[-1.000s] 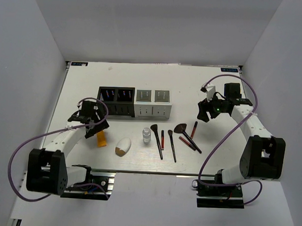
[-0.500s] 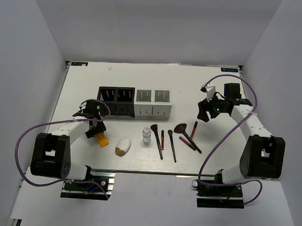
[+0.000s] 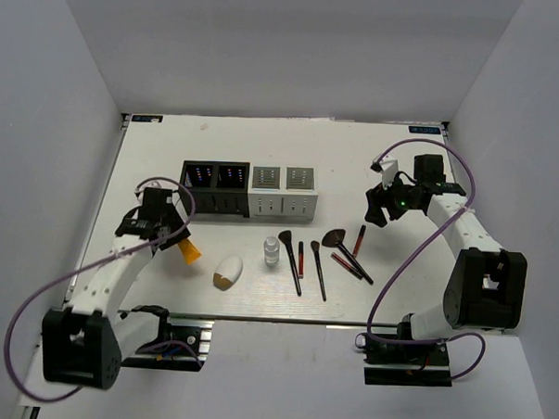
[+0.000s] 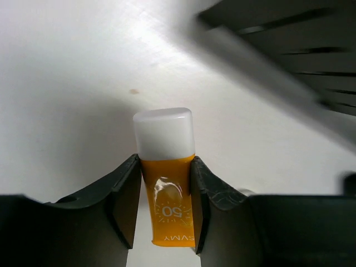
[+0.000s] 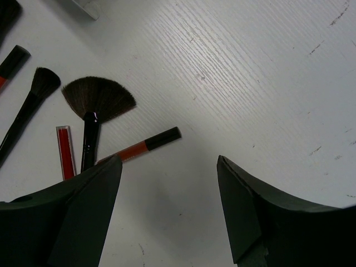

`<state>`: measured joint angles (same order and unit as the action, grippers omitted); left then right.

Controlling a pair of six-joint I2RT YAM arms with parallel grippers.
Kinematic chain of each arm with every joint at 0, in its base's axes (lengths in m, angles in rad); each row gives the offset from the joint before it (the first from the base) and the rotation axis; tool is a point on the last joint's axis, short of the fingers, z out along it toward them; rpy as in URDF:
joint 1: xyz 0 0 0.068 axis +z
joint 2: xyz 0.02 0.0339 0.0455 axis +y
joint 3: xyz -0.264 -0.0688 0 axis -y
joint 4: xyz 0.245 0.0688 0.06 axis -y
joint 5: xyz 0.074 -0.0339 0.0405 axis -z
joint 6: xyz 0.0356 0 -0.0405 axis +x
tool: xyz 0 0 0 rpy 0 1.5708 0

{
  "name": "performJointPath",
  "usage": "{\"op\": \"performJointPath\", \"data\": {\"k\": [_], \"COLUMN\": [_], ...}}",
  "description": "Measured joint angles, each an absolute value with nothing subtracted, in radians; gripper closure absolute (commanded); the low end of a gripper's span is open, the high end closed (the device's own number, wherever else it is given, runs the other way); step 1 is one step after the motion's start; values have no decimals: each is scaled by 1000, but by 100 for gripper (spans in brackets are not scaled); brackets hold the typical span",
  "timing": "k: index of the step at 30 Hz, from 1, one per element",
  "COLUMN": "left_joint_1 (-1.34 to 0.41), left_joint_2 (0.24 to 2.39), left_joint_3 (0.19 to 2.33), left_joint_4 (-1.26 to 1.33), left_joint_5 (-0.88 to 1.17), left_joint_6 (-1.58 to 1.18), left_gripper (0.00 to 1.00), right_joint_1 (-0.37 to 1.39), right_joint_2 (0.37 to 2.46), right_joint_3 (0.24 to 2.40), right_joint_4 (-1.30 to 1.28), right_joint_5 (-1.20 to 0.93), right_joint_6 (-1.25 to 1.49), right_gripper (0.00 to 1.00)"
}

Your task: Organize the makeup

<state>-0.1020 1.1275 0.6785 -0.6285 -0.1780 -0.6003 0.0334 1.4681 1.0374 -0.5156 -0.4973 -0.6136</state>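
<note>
My left gripper rises outward over the black box's section farthest from the white box next, since that section stands empty. Then it moves down there to release the tube.
My left gripper is shut on the orange tube, both fingers pressed against its sides and its white cap sticking out ahead. From above, the tube is just in front of the black box, with the left gripper on it. The rest of the makeup lies mid-table: a white oval with a tan end, a small clear bottle, black brushes and thin red sticks. My right gripper hovers open to the right of them, above bare table.
A black slotted box and a white slotted box stand side by side behind the makeup. In the right wrist view a fan brush and a red stick lie just beyond the left finger. The side walls stand close.
The left jaws have closed onto the orange tube, and the left arm has shifted, its elbow swinging outward. The right arm has not moved.
</note>
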Motion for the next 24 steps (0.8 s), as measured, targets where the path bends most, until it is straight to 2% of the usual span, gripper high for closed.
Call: {"op": "performJointPath", "data": {"k": [4, 8, 11, 17, 24], "left_joint_1": [-102, -103, -103, -103, -103], "left_joint_2": [900, 844, 910, 1161, 1326], "left_joint_3": [720, 815, 891, 1041, 1085], "left_joint_4": [-609, -550, -480, -332, -218], "left_joint_5": [-92, -45, -33, -57, -142], "left_joint_6": [-582, -574, -570, -532, -466], "left_gripper": [69, 71, 74, 73, 73], "right_joint_1": [33, 34, 34, 35, 34], "right_joint_2": [1473, 1477, 1482, 1492, 1491], "right_joint_3": [1037, 1038, 1043, 1067, 1066], "right_joint_4": [-523, -525, -532, -542, -542], "right_joint_5": [-502, -511, -524, -538, -547], "right_joint_6": [-633, -645, -653, -663, -662], "right_gripper": [26, 26, 27, 27, 26]}}
